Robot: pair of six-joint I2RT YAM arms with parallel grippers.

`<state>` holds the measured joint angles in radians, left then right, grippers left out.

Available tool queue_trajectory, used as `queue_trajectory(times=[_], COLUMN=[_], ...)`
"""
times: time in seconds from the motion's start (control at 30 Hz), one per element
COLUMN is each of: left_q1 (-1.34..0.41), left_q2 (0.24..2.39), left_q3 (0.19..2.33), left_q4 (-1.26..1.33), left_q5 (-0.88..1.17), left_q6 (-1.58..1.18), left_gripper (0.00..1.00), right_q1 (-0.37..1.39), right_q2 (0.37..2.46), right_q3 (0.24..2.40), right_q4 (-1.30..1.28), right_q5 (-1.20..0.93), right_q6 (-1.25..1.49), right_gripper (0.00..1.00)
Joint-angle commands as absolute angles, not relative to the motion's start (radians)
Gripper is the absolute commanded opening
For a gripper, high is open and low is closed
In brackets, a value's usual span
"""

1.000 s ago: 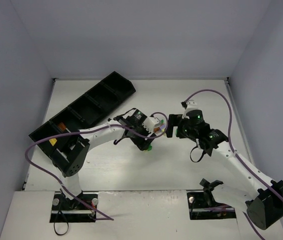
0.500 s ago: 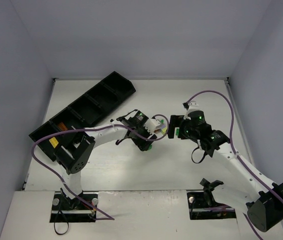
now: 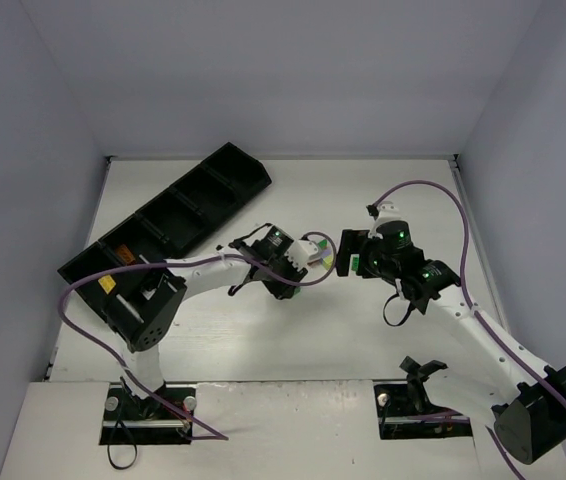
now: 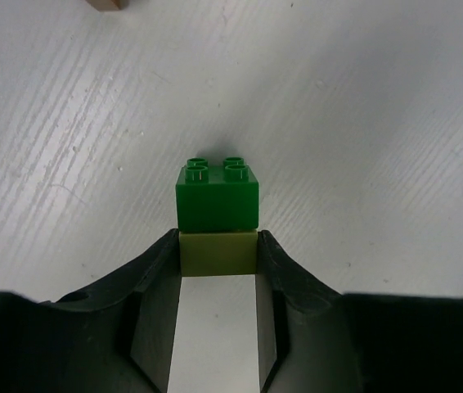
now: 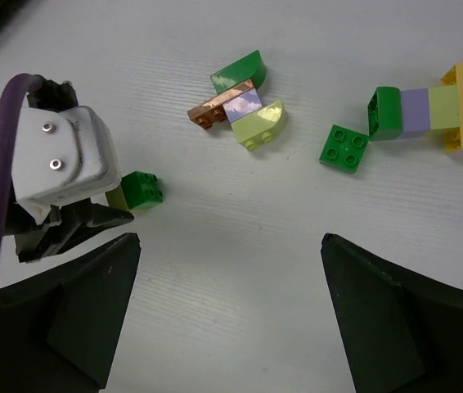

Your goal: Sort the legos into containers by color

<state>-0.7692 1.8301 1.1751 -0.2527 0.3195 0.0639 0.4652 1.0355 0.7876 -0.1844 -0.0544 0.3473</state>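
Note:
Once my right gripper has pulled off the green brick, my left gripper should lift the lime brick across, left in the top view, to the tray's middle section (image 3: 173, 219) and release it, as nearer sections hold yellow and orange.
My left gripper (image 4: 219, 246) is shut on an olive-lime brick (image 4: 219, 252) that has a dark green brick (image 4: 218, 196) stuck to its far side, low over the white table. The right wrist view shows that pair (image 5: 141, 190) at the left gripper's tip. My right gripper (image 5: 227, 270) is open and empty above bare table. Beyond it lie a green, brown, purple and lime cluster (image 5: 235, 98), a flat green brick (image 5: 344, 147) and a green, purple, lime and yellow row (image 5: 424, 110). The black tray (image 3: 163, 225) lies at the far left.
The tray's near compartments hold small yellow and orange pieces (image 3: 108, 285). A brown piece (image 4: 105, 4) shows at the top edge of the left wrist view. The two grippers (image 3: 348, 255) stand close together mid-table. Purple cables loop over both arms.
The left arm has shifted slightly and a bit of the green brick still shows at its gripper's tip in the top view. The right gripper has shifted a little to the right, away from the left one.

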Motion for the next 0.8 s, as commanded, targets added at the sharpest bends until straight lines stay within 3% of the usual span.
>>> queue_trajectory(times=[0.0, 0.43, 0.77], left_q1=[-0.773, -0.729, -0.733], left_q2=[1.711, 1.418, 1.325], left_q3=[1.151, 1.023, 1.006], left_q4=[-0.195, 0.040, 0.115], left_q5=[0.310, 0.325, 0.419], left_q6=[0.048, 0.018, 0.048], left_gripper=[0.22, 0.21, 0.22], right_q1=[0.462, 0.459, 0.463], right_q2=[1.011, 1.075, 1.221], right_q3=[0.830, 1.044, 1.164], right_q4=[-0.152, -0.204, -0.189], right_q5=[-0.071, -0.251, -0.422], right_q6=[0.351, 0.402, 0.474], right_gripper=[0.89, 0.89, 0.87])
